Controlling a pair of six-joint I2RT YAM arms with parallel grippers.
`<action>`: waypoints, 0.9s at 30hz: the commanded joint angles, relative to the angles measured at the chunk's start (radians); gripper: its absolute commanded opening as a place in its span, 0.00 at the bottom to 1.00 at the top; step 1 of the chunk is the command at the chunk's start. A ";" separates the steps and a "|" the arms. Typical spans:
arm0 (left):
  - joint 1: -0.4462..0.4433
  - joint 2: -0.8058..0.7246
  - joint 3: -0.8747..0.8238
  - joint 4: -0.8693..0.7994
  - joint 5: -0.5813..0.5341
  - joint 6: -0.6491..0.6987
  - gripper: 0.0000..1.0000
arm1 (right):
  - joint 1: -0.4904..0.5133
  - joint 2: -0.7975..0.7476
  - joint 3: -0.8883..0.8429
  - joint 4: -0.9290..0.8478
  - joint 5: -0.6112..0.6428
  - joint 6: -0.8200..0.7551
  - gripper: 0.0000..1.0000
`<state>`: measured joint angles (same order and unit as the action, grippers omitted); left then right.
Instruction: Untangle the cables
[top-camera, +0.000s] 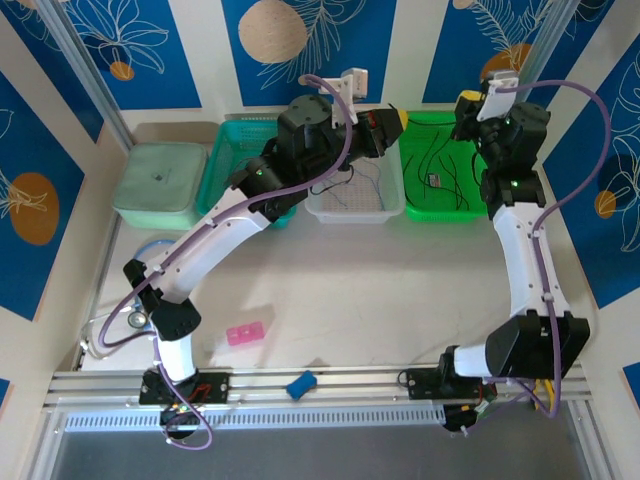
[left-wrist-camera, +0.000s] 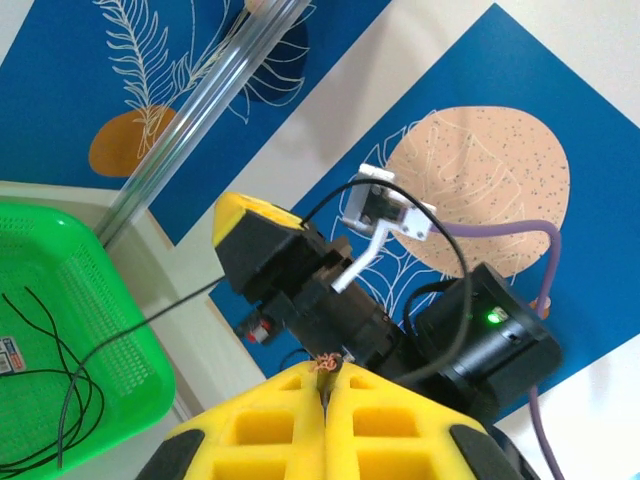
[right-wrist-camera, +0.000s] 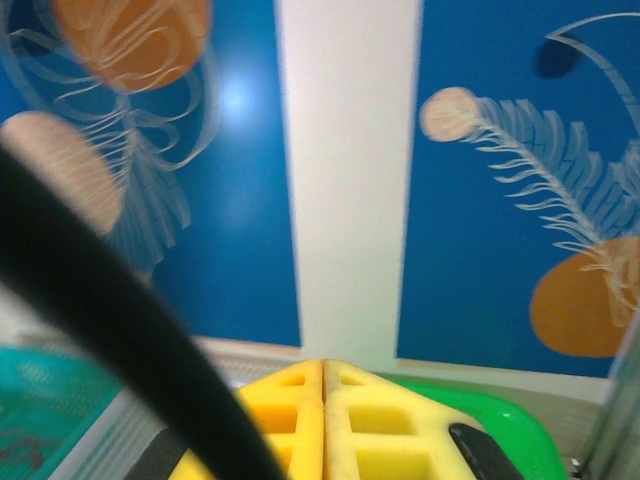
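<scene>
The robot will next lower its left gripper toward the white-basket side of the green basket (top-camera: 445, 215) with the other black cables and release the frayed end, as that basket lies below the gripper.
My left gripper (top-camera: 399, 119) (left-wrist-camera: 328, 385) hangs over the gap between the white basket (top-camera: 345, 213) and the green basket (top-camera: 445, 215). It is shut on the end of a thin black cable (left-wrist-camera: 462, 280), whose frayed copper strands stick out between the yellow fingertips. That cable arcs up to my right gripper (top-camera: 466, 99) (left-wrist-camera: 245, 218) (right-wrist-camera: 324, 375), which is shut at the same height close by. From there a black strand (left-wrist-camera: 150, 318) drops into the green basket onto more black cables (top-camera: 445, 170) (left-wrist-camera: 50, 390). Grey-blue wires (top-camera: 365, 185) lie in the white basket.
A teal basket (top-camera: 225, 150) and a pale green lidded box (top-camera: 160, 180) stand at the back left. A pink piece (top-camera: 246, 333) and a blue piece (top-camera: 301, 383) lie near the front rail. A light tube loop (top-camera: 100, 335) sits by the left arm's base.
</scene>
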<state>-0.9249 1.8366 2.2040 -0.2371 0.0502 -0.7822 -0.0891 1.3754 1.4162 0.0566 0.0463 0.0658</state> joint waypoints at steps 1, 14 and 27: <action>0.008 0.023 0.044 0.056 -0.001 -0.021 0.00 | -0.017 0.059 0.043 0.099 0.167 0.084 0.00; 0.010 0.278 0.062 0.276 -0.167 -0.050 0.00 | -0.010 0.305 0.072 0.040 0.267 0.111 0.00; 0.014 0.609 0.260 0.373 -0.395 -0.173 0.00 | -0.057 0.624 0.383 -0.536 0.096 0.269 0.33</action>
<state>-0.9180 2.4100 2.4062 0.0273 -0.2420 -0.8944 -0.1398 1.9678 1.7386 -0.3298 0.1986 0.2844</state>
